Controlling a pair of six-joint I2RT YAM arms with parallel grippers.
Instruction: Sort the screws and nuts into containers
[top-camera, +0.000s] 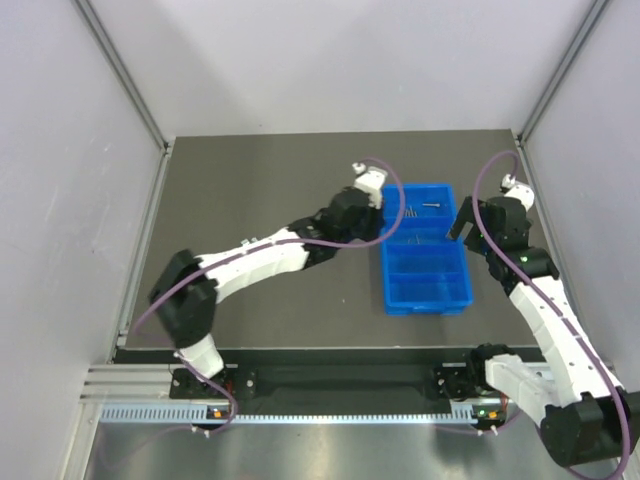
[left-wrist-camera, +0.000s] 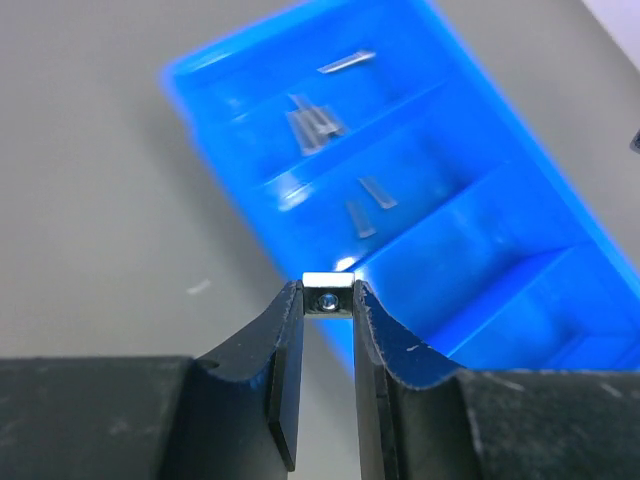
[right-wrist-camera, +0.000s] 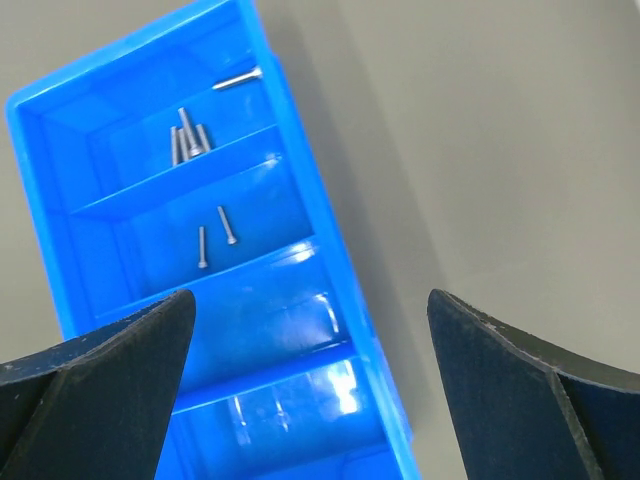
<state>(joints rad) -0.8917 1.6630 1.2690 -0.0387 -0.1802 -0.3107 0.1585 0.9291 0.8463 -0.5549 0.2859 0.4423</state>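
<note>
My left gripper holds the nut (left-wrist-camera: 328, 283). It should carry it over the tray's side and down above the empty section just nearer than the pair of screws.
The blue tray (top-camera: 428, 306) lies at the right middle of the mat, with crosswise compartments. Screws (right-wrist-camera: 187, 137) lie in its two far compartments: one and a cluster of several in the farthest, two in the second (right-wrist-camera: 215, 235). They also show in the left wrist view (left-wrist-camera: 315, 125). My left gripper (left-wrist-camera: 328, 300) is shut on a small square silvery nut (left-wrist-camera: 328, 283), held just above the tray's left wall (left-wrist-camera: 250, 215); it reaches the tray in the top view (top-camera: 385, 222). My right gripper (right-wrist-camera: 310, 298) is wide open and empty above the tray's right rim (right-wrist-camera: 300, 150), hovering at the tray's right side (top-camera: 458, 228).
The dark grey mat (top-camera: 260, 190) covers the table, with white walls and aluminium posts on three sides. A small pale fleck (left-wrist-camera: 200, 287) lies on the mat left of the tray. The left arm stretches diagonally across the mat's middle (top-camera: 250, 262).
</note>
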